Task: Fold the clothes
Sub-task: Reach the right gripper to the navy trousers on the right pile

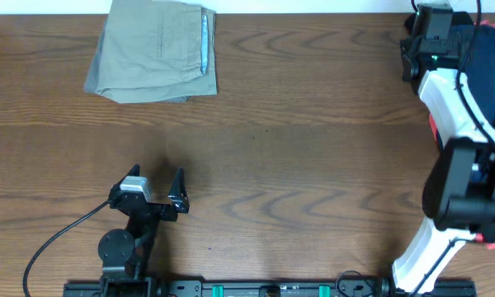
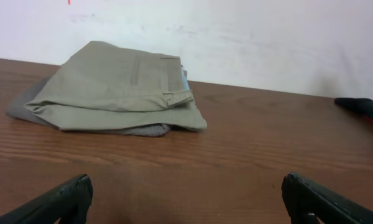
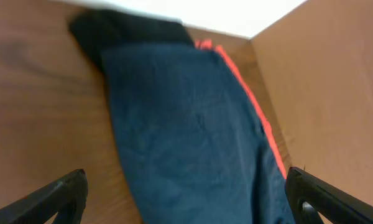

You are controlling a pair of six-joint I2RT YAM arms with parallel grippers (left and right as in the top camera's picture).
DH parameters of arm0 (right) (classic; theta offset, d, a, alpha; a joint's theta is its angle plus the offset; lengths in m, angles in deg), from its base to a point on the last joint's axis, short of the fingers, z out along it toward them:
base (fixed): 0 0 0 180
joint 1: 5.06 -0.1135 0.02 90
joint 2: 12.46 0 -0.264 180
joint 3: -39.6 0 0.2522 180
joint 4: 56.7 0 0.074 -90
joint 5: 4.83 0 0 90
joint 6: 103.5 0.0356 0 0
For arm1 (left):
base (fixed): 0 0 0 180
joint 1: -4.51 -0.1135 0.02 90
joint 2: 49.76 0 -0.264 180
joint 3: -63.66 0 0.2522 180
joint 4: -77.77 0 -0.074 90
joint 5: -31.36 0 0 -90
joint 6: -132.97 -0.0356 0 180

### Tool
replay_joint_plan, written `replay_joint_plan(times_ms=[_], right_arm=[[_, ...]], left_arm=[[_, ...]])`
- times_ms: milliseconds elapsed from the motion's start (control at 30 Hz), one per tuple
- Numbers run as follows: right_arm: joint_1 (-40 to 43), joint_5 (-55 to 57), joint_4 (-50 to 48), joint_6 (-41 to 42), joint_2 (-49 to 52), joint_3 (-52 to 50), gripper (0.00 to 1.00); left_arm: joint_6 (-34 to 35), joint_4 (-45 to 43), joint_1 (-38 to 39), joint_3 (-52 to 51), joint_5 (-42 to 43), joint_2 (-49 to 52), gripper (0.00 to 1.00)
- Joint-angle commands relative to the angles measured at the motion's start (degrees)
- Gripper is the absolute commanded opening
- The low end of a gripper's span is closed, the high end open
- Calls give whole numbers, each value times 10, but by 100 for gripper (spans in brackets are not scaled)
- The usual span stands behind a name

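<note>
The navy garment's edge [image 3: 130, 172] runs between the right gripper's open fingers, so the right gripper will next lower onto it and close.
The clothes, a dark navy garment [image 3: 186, 124] with an orange-red strip along one edge, lie at the table's far right corner [image 1: 488, 74]. In the right wrist view my right gripper [image 3: 186, 186] is open, its fingers straddling the navy fabric from above; I cannot tell whether they touch it. A dark tip of the garment [image 2: 360, 107] shows at the right edge of the left wrist view. My left gripper [image 1: 155, 177] hovers open near the table's front left, with only bare wood between its fingers [image 2: 68, 199].
Folded khaki shorts [image 1: 153, 49] lie at the back left, straight ahead of the left gripper [image 2: 121, 87]. The white right arm [image 1: 445, 91] stretches along the right side of the table. A black cable [image 1: 58, 235] trails from the left arm's gripper end.
</note>
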Motion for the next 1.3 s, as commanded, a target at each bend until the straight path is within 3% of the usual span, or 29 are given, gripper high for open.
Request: replay_joint_plan(times_ms=[0,500,800,933,1100,1267], right_arm=[[9,13,-18,-51,40,16,99],[34,13,-95,-71,162,24,97],[55,10,-101,-71,176,24,84],[64,10,-97,-70,176,24,71],[68,2,-94,-70,176,24,68],[65,2,-97,-50,176,25,52]], left_arm=[[-10,10,-2,-15,7,-1,98],[-10,10,-2,-15,7,-1,98],[-10,10,-2,-15,7,-1,98],[-10,10,-2,-15,7,-1,98],[-10,10,-2,-15,7,-1,98],[-10,10,-2,-15,7,-1,98]])
